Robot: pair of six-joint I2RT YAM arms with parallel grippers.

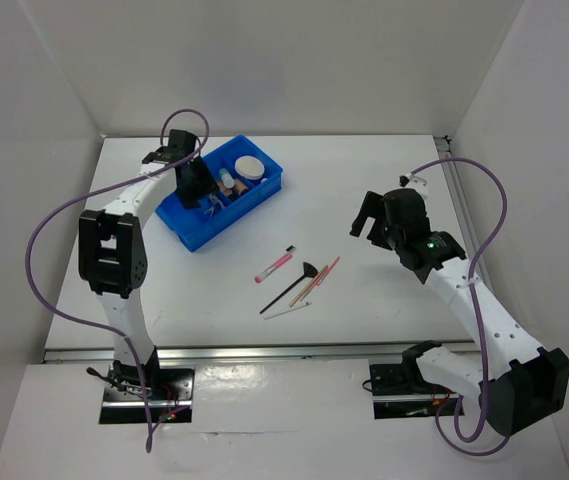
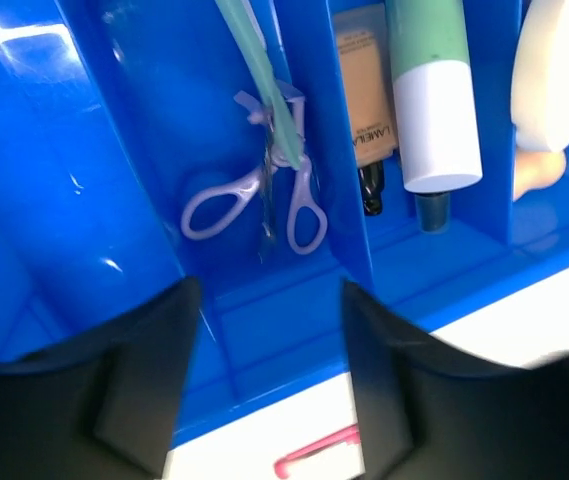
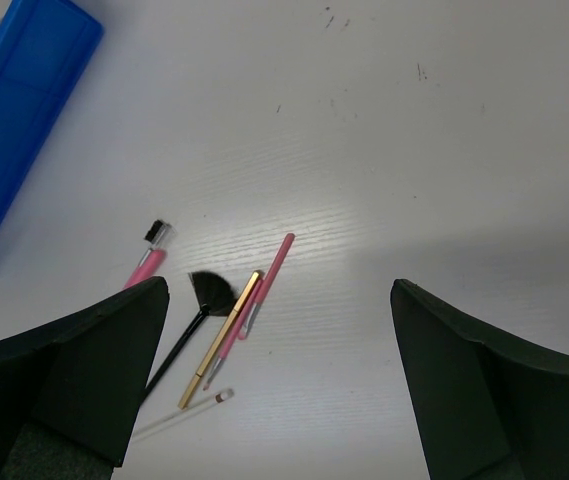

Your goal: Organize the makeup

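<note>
My left gripper will swing over the pink-handled brush (image 1: 273, 267), outside the bin (image 1: 264, 192), and go down, because the brush lies below the gripper and to its right in the top view.
The blue divided bin (image 1: 264, 192) holds a round cream compact (image 1: 250, 167), pale tubes (image 2: 434, 110), a beige foundation tube (image 2: 364, 105), a sponge (image 2: 539, 172) and a lilac scissor-handled tool (image 2: 264, 205). My left gripper (image 1: 196, 185) hangs open and empty over the bin, also in its wrist view (image 2: 269, 380). On the table lie a pink-handled brush (image 3: 147, 262), a thin black fan brush (image 3: 199, 310), a gold pencil (image 3: 222, 338), a pink pencil (image 3: 264, 280) and a clear stick (image 3: 179, 412). My right gripper (image 3: 279, 380) is open and empty, above the table to their right (image 1: 374, 225).
The bin (image 3: 24, 110) stands at the back left of the white table. The loose items lie in a cluster at the table's middle (image 1: 299, 285). White walls close in the table on three sides. A purple cable loops off each arm.
</note>
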